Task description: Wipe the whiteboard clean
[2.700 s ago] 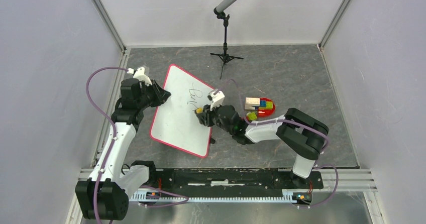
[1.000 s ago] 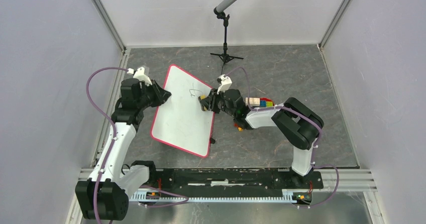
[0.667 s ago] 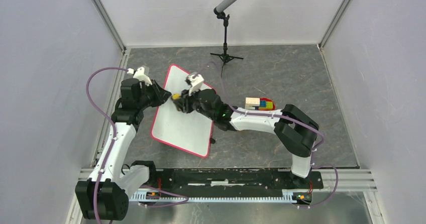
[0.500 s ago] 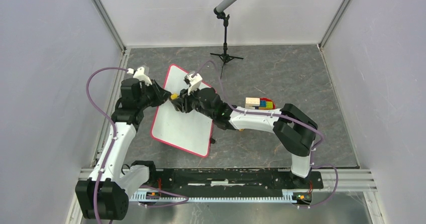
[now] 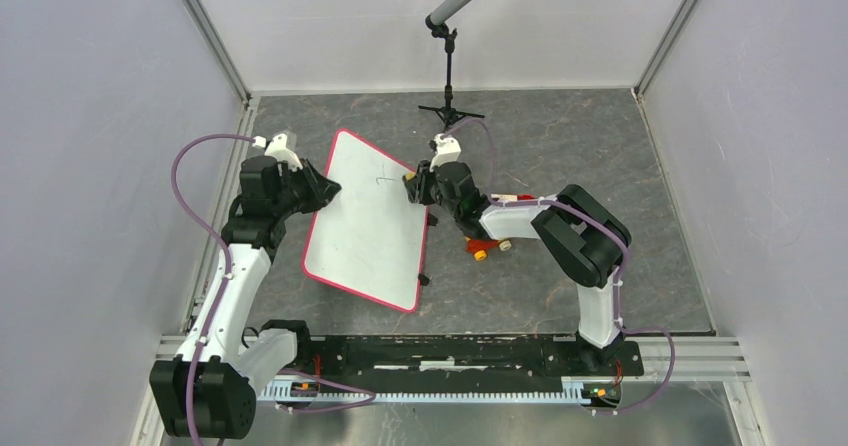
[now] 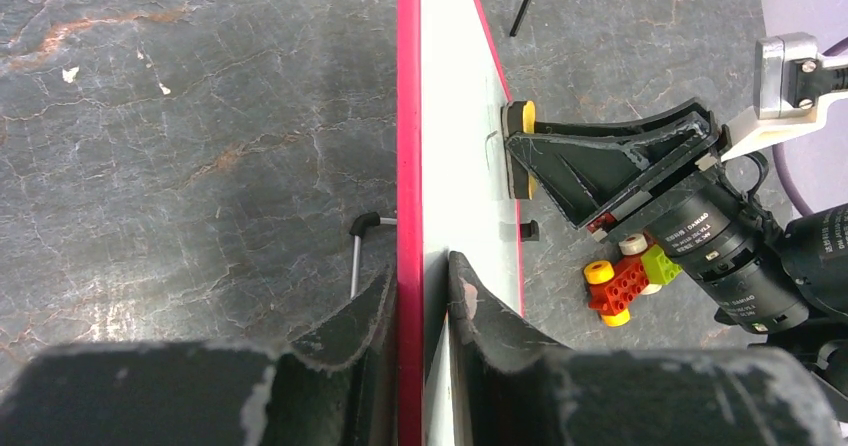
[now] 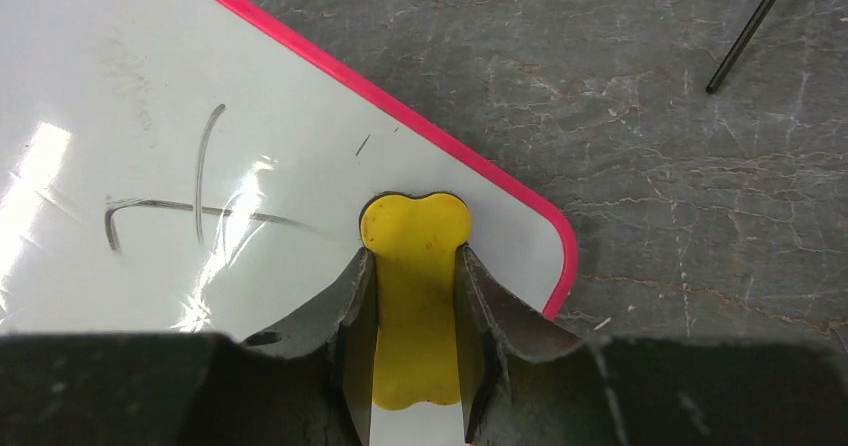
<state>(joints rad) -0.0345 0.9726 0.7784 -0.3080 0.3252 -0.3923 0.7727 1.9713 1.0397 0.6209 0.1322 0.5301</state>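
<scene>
Next, my right gripper moves over the remaining black strokes, then back and down past the brick toy, and releases the eraser [image 7: 415,266] where the tabletop is clear.
The whiteboard [image 5: 360,236], white with a red-pink frame, lies tilted on the grey table. My left gripper [image 5: 325,188] is shut on its left edge, one finger on each face [image 6: 420,278]. My right gripper [image 5: 412,184] is shut on a yellow eraser [image 7: 415,266], pressed flat on the board by its upper right corner. A few thin black strokes [image 7: 200,191] remain on the white surface [image 7: 120,86] left of the eraser. From the left wrist view the board [image 6: 450,116] is edge-on, with the eraser [image 6: 520,131] against its face.
A microphone stand [image 5: 447,86] rises behind the board; one of its legs [image 7: 750,26] shows near the right gripper. A small red and yellow brick toy [image 5: 488,249] [image 6: 620,281] lies on the table under the right arm. Grey walls close in on both sides.
The right gripper swept the eraser left across the board's upper part, then back right to its upper right corner. Most of the handwriting has gone. The left gripper has kept its hold.
</scene>
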